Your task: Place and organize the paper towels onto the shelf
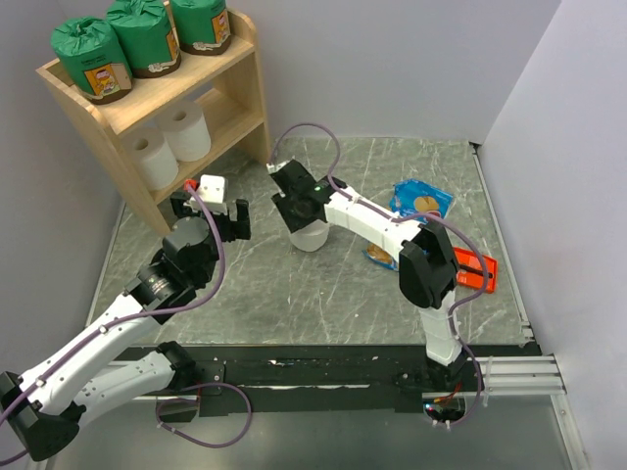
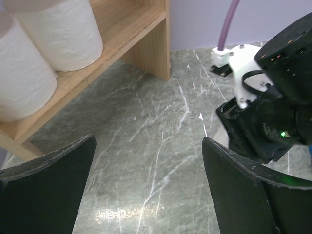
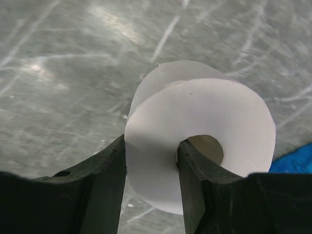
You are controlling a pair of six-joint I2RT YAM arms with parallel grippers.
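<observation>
I should move my left gripper away from the shelf level, then down onto the third white roll's rim facing the snack bag, as that roll is still off the shelf.
The wooden shelf [image 1: 245,98] stands at the far left. Three green-wrapped rolls [image 1: 147,37] sit on its top tier. Two bare white rolls [image 1: 174,142] sit on the lower tier, also in the left wrist view [image 2: 58,29]. My right gripper [image 1: 302,211] is shut on the third white roll [image 3: 195,131], one finger inside its hollow core and one on its outer side; the roll [image 1: 310,238] is at mid-table, at or just above the surface. My left gripper [image 1: 208,217] is open and empty, just in front of the shelf's lower tier.
A blue snack bag [image 1: 421,204] and a flat red packet [image 1: 475,269] lie at the right of the grey marble table [image 1: 294,294]. The right arm's wrist [image 2: 273,122] shows close to the right of my left gripper. Walls close in at left and back.
</observation>
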